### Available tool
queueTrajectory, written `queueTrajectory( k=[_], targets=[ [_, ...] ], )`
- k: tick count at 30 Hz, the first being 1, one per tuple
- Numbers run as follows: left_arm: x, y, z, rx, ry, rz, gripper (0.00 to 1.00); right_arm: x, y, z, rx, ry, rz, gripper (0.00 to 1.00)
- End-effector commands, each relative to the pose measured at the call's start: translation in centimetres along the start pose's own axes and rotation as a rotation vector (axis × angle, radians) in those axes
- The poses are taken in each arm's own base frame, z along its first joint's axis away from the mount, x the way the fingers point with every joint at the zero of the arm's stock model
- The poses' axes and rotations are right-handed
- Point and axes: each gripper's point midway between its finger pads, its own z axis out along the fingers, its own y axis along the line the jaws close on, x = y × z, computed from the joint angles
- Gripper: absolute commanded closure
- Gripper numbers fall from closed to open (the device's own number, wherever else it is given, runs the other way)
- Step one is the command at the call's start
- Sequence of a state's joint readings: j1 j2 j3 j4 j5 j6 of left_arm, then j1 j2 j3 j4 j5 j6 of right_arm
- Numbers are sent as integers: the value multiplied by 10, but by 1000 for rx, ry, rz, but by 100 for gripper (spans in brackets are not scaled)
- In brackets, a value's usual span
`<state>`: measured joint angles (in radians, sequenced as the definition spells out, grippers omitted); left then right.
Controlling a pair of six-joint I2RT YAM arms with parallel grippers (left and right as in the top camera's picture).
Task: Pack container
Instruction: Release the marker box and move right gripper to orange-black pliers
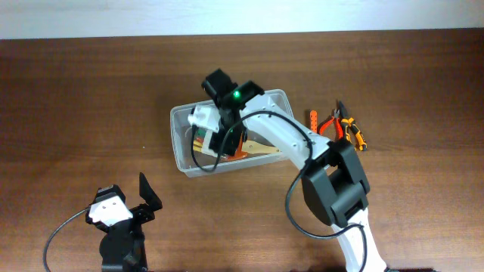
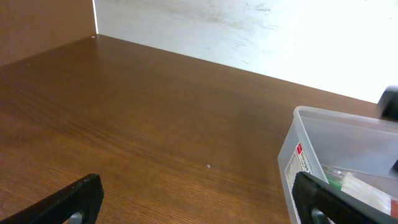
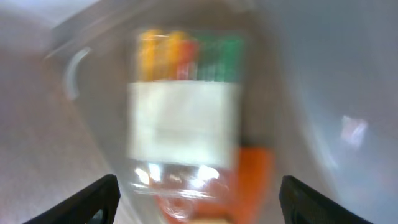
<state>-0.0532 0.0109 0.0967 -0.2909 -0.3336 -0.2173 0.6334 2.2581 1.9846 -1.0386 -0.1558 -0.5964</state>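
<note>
My right gripper lifts toward the unpacked orange-handled pliers next, to its right in the overhead view, and lowers onto their handle farthest from the container.
The clear plastic container (image 1: 181,121) stands mid-table and holds a small clear box of coloured bits (image 3: 186,118), an orange tool (image 3: 252,174) and a pale flat piece (image 1: 261,149). My right gripper (image 3: 199,208) is open, reaching down into the container just above the small box; that view is blurred. In the overhead view the right wrist (image 1: 227,113) hangs over the container's left half. My left gripper (image 1: 140,198) is open and empty near the table's front edge, left of the container. The container's corner (image 2: 298,134) shows at the right of the left wrist view.
Orange-handled pliers (image 1: 346,127) and a small orange tool (image 1: 314,121) lie on the table right of the container. The wooden table (image 1: 83,98) ends at a white wall along the back.
</note>
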Motion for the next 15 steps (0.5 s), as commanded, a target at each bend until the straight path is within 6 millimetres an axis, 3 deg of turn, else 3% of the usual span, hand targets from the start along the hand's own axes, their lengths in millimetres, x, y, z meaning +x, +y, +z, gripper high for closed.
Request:
queueTrajectory(
  k=[1, 5, 8, 11, 15],
  targets=[
    [1, 0, 0, 0, -1, 9, 1, -8, -73, -120, 275, -155, 301, 17],
    [1, 0, 0, 0, -1, 9, 1, 33, -135, -205, 387, -280, 616, 14],
    [1, 0, 0, 0, -1, 9, 1, 91, -178, -247, 458, -325, 873, 18],
    [1, 0, 0, 0, -1, 9, 1, 162, -204, -252, 465, -304, 1165, 21],
    [1, 0, 0, 0, -1, 9, 1, 235, -201, -222, 355, -185, 1377, 27]
  ],
)
